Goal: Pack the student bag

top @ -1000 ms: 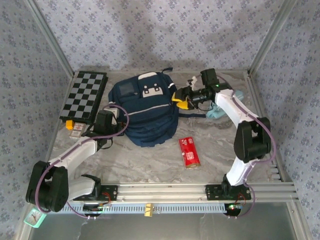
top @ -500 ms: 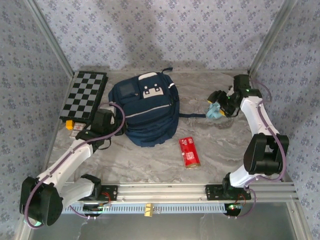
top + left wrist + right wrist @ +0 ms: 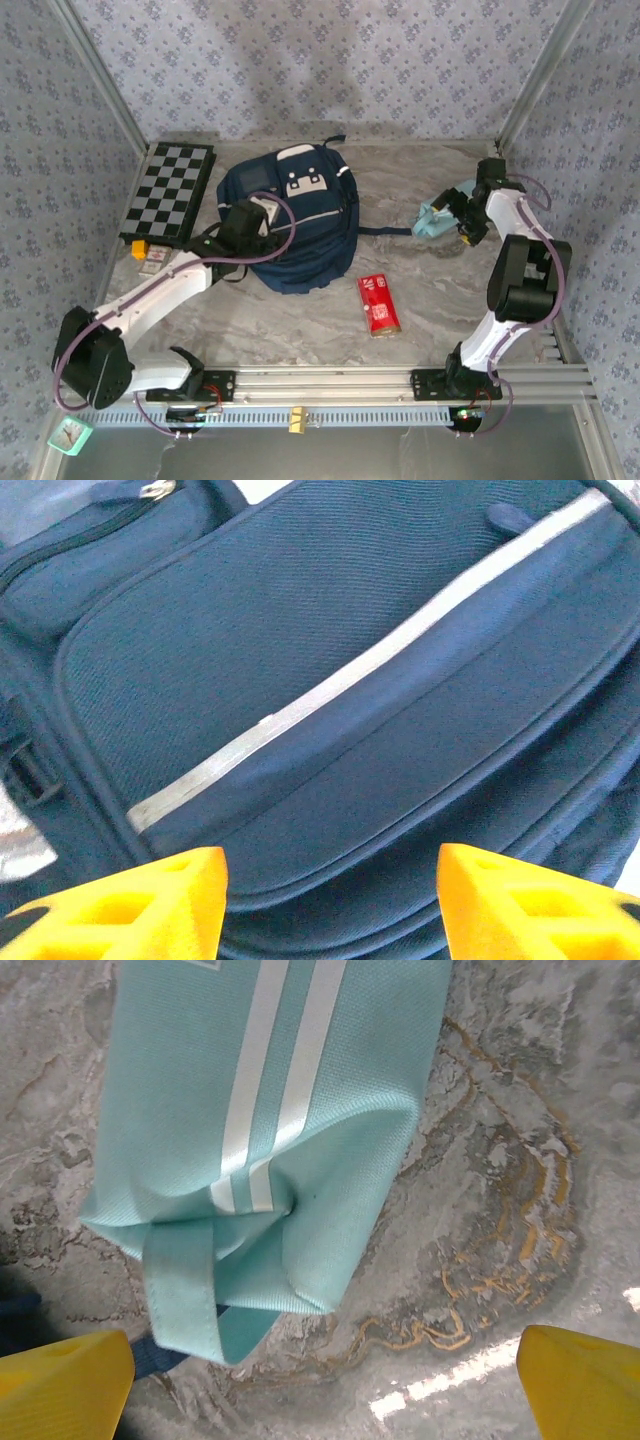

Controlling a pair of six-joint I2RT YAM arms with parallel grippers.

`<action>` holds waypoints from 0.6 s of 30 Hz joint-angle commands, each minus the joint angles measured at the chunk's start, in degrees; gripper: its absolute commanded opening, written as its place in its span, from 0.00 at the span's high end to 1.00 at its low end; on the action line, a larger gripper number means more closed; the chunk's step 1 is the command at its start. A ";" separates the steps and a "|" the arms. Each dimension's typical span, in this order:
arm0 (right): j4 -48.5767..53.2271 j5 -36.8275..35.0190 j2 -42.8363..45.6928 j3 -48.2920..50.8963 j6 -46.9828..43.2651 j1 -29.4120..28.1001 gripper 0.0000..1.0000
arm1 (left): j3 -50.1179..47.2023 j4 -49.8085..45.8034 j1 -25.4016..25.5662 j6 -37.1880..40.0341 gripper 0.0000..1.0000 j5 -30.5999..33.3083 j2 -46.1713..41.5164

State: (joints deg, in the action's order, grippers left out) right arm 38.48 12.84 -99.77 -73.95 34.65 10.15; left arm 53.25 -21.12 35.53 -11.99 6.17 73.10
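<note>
I will move my right gripper down toward the bag (image 3: 300,225) and onto the pencil case's crumpled end (image 3: 432,222) next, as that end is below its open fingers, on the bag's side.
The student bag (image 3: 300,225), a navy backpack with a white patch and a pale trim stripe, lies at the back middle of the table. My left gripper (image 3: 266,216) hovers over its left side. In the left wrist view that gripper (image 3: 330,905) is open, yellow fingertips (image 3: 150,900) apart above the navy fabric (image 3: 330,680), holding nothing. My right gripper (image 3: 456,218) is at the right, beside a light-blue pencil case (image 3: 432,221). In the right wrist view it (image 3: 320,1395) stands wide open, and the pencil case's (image 3: 270,1090) near end lies just ahead of the fingertips (image 3: 65,1380).
A red packet (image 3: 378,303) lies in front of the bag. A black-and-white chessboard (image 3: 170,190) sits at the back left, with a small yellow piece and a card (image 3: 148,253) at its near corner. The bag's dark strap (image 3: 385,231) trails toward the pencil case.
My left gripper has opened and moved right onto the bag's left side. My right gripper has left the bag's right side, swung right to the pencil case and opened wide.
</note>
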 commanded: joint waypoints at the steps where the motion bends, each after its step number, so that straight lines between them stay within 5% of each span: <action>1: -3.10 0.90 -2.25 0.31 0.94 0.16 0.02 | 3.08 1.36 0.80 5.77 0.41 -3.27 1.75; 11: -7.43 2.55 -12.09 -5.52 0.94 -1.55 0.08 | 5.53 0.34 2.77 7.67 0.39 -3.37 6.09; 18: -7.09 3.21 -16.10 -9.37 -1.89 -1.16 0.44 | 8.77 -3.43 3.10 10.10 0.34 -4.71 9.12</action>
State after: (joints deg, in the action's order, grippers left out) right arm 30.39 16.75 -114.34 -81.76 33.93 8.40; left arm 59.11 -22.11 38.28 -4.05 3.22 81.03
